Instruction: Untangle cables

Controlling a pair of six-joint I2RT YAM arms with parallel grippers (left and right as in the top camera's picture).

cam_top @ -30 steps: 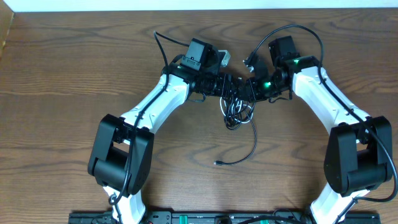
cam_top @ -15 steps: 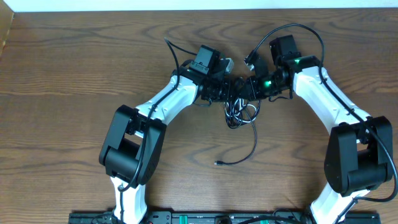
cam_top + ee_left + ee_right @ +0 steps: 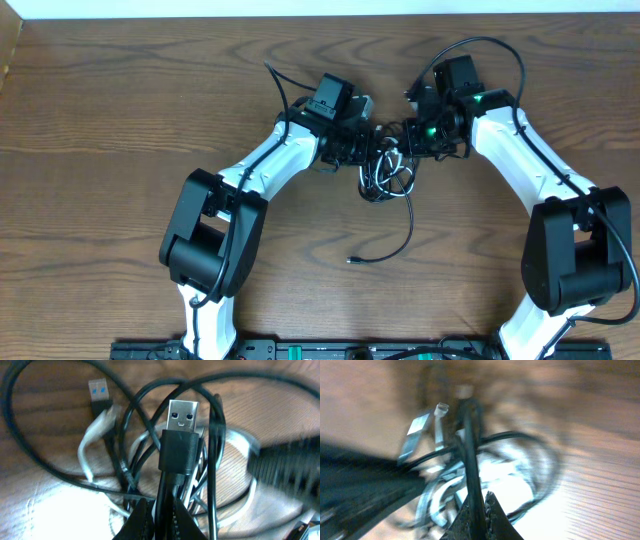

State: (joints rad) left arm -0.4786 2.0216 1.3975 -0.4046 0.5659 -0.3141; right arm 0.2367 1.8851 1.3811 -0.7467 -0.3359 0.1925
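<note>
The black cord eases away from the knot in my right gripper next and comes free of its fingers, since bare tabletop lies to the gripper's right in the overhead view.
The cables point(image 3: 383, 178) lie as a knot of black and white cords at the table's middle, between the two wrists. One black tail point(image 3: 407, 232) trails toward me and ends in a small plug point(image 3: 350, 261). My left gripper point(image 3: 372, 142) point(image 3: 161, 505) is shut on a black cord just below its USB plug point(image 3: 180, 430). A white cord point(image 3: 92, 442) and a second USB plug point(image 3: 100, 392) lie beside it. My right gripper point(image 3: 401, 138) point(image 3: 480, 497) is shut on another black cord point(image 3: 469, 445), with white loops point(image 3: 442, 492) blurred behind it.
Dark wooden table point(image 3: 110, 120) all around. A black rail point(image 3: 330, 350) runs along the near edge between the arm bases. The table's far edge meets a white strip point(image 3: 300, 8). Each arm's own thick black wire point(image 3: 495, 48) arches above its wrist.
My left arm has swung right into the knot and its gripper has closed on the black cord. The right gripper has stayed shut and shifted only slightly.
</note>
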